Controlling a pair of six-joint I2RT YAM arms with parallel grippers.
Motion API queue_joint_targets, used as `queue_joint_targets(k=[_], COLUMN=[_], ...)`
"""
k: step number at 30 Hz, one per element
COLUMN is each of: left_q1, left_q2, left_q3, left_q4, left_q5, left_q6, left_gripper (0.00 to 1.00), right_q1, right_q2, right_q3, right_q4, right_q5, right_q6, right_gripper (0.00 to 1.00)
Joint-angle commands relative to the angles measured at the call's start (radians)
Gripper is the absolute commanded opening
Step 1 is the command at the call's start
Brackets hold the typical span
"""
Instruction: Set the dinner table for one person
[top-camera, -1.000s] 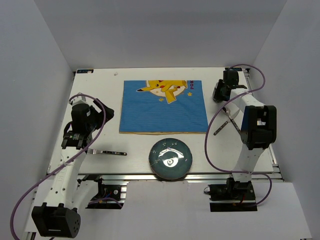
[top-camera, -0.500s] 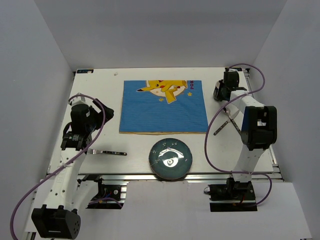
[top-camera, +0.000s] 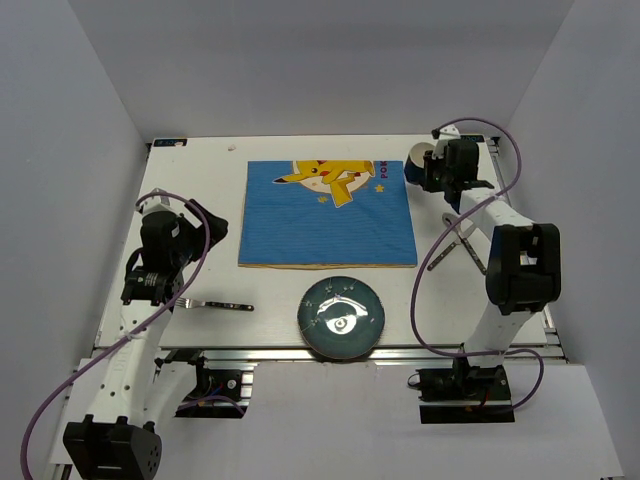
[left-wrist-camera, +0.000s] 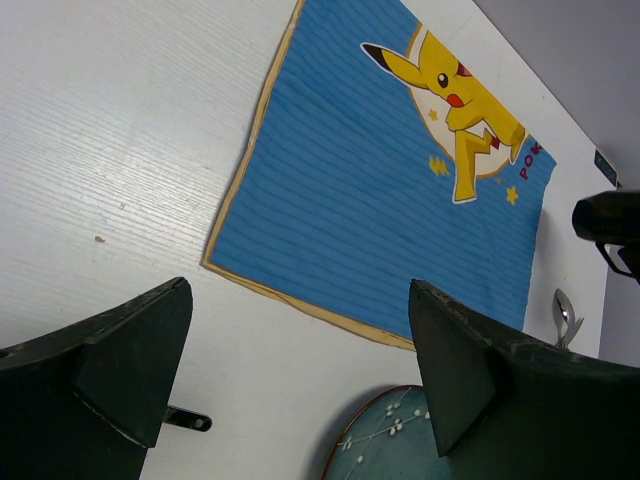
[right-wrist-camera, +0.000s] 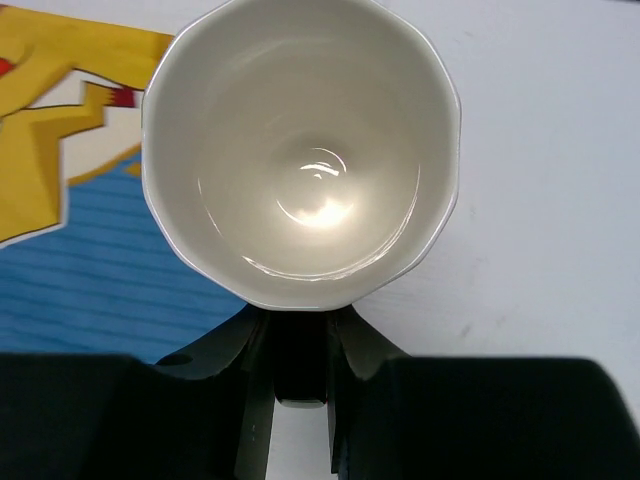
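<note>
The cup will go left in the top view, over the placemat's lettered corner; my right gripper then lowers and releases it.
A cup, white inside and dark blue outside, sits in my right gripper, which is shut on its dark handle. In the top view the cup hangs by the far right corner of the blue placemat, with the right gripper just right of it. My left gripper stands wide open above the white dinner table with nothing between its fingers. Below it lie the fork and the dark teal plate, the plate near the front edge.
A spoon lies on the table right of the placemat, under the right arm; it also shows in the left wrist view as the spoon. A metal rail runs along the table's front edge. Grey walls close in three sides.
My right gripper closed on the cup's handle and shifted left, bringing the cup into view by the placemat's corner. The left arm has barely moved.
</note>
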Motion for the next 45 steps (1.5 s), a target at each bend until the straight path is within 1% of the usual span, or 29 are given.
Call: queue_joint_targets(k=[1, 6, 17, 21, 27, 28, 29, 31, 32, 35, 41, 45], left_q1=[-0.001, -0.001, -0.001, -0.001, -0.001, -0.001, -0.001, -0.001, -0.001, -0.001, -0.001, -0.001], left_q2=[-0.012, -0.008, 0.001, 0.011, 0.015, 0.017, 0.017, 0.017, 0.017, 0.015, -0.003, -0.017], left_q3=[-0.014, -0.014, -0.015, -0.012, -0.014, -0.014, -0.014, -0.014, -0.014, -0.014, -0.008, -0.001], left_q4=[0.012, 0.007, 0.003, 0.001, 0.003, 0.003, 0.003, 0.003, 0.003, 0.001, -0.011, -0.048], left_q5=[0.010, 0.007, -0.002, -0.004, -0.004, -0.004, -0.004, -0.004, -0.004, -0.005, -0.016, -0.039], left_q6=[-0.008, -0.008, -0.008, -0.003, -0.001, -0.001, -0.001, -0.001, -0.001, -0.005, -0.014, -0.044], left_gripper=[0.98, 0.98, 0.98, 0.98, 0.98, 0.98, 0.98, 0.98, 0.98, 0.98, 0.98, 0.98], right_q1=[0.045, 0.088, 0.107, 0.111, 0.118, 0.118, 0.116, 0.116, 0.118, 0.118, 0.116, 0.108], right_q2=[-0.057, -0.005, 0.152, 0.181, 0.183, 0.183, 0.183, 0.181, 0.180, 0.169, 0.109, -0.007], right_q3=[0.018, 0.067, 0.209, 0.220, 0.203, 0.200, 0.200, 0.196, 0.193, 0.174, 0.119, 0.050], right_q4=[0.174, 0.183, 0.174, 0.171, 0.174, 0.174, 0.171, 0.163, 0.162, 0.160, 0.144, 0.099], right_q5=[-0.108, -0.116, -0.106, -0.101, -0.089, -0.087, -0.084, -0.082, -0.079, -0.072, -0.055, -0.059], right_q6=[-0.049, -0.055, -0.084, -0.089, -0.087, -0.087, -0.087, -0.087, -0.089, -0.089, -0.096, -0.128], right_gripper=[0.00, 0.00, 0.00, 0.00, 0.00, 0.03, 0.16, 0.30, 0.40, 0.53, 0.61, 0.66])
